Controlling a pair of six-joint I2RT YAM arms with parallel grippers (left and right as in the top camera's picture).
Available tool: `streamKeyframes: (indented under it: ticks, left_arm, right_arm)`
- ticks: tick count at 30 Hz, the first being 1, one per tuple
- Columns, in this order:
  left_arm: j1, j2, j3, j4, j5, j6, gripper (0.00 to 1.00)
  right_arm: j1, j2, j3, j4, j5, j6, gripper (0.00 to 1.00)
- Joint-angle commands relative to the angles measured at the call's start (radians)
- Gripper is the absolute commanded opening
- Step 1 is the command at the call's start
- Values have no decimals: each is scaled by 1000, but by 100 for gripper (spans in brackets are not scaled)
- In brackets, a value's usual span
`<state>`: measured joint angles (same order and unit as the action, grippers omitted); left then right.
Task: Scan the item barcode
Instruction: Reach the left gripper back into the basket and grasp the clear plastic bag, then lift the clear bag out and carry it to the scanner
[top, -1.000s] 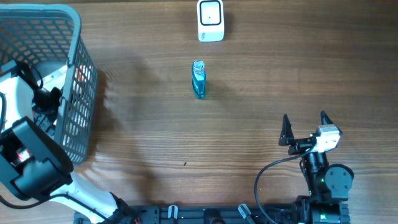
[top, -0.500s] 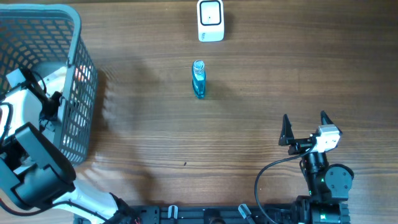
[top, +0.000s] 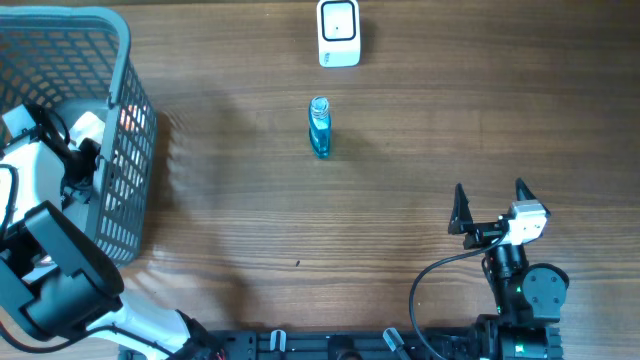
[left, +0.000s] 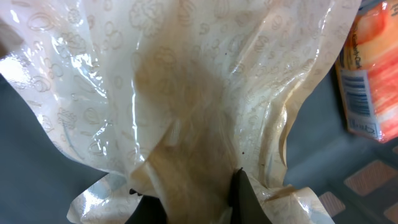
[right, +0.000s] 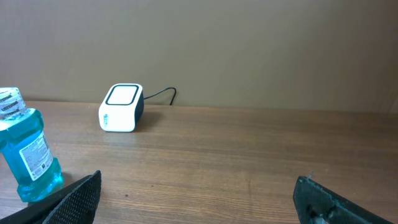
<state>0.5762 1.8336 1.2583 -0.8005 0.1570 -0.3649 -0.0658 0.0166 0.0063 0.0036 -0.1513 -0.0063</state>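
Note:
I will next raise my left gripper over the basket's side, move it past the mouthwash bottle, and lower it to release the package on the tabletop beside it, because that spot is empty.
My left gripper (left: 194, 190) is down inside the grey basket (top: 124, 62), shut on a fold of a cream, glossy plastic package (left: 186, 93) that fills the left wrist view. From overhead, a white bit of that package (top: 86, 124) shows at the gripper (top: 80, 148) behind the basket's mesh. The white scanner (top: 339, 33) stands at the far middle of the table, also in the right wrist view (right: 121, 107). My right gripper (top: 490, 197) hovers open and empty near the front right, its dark fingertips (right: 74, 199) spread wide.
A blue mouthwash bottle (top: 319, 127) stands upright just in front of the scanner and shows at the left in the right wrist view (right: 28, 155). An orange pack with a barcode (left: 373, 68) lies in the basket beside the cream package.
My left gripper has closed on the cream package inside the basket, and the arm shifted slightly there. The right arm, bottle and scanner have not moved.

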Motion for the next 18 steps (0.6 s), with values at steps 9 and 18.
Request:
streamKeyframes:
  ticks: [9, 18]
  left_arm:
    - [-2, -385, 79, 32, 75, -10, 4]
    - [-26, -819, 79, 166, 367, -139, 4]
  right_arm:
    - [4, -5, -1, 4, 10, -17, 100]
    - [4, -5, -1, 4, 10, -16, 100]
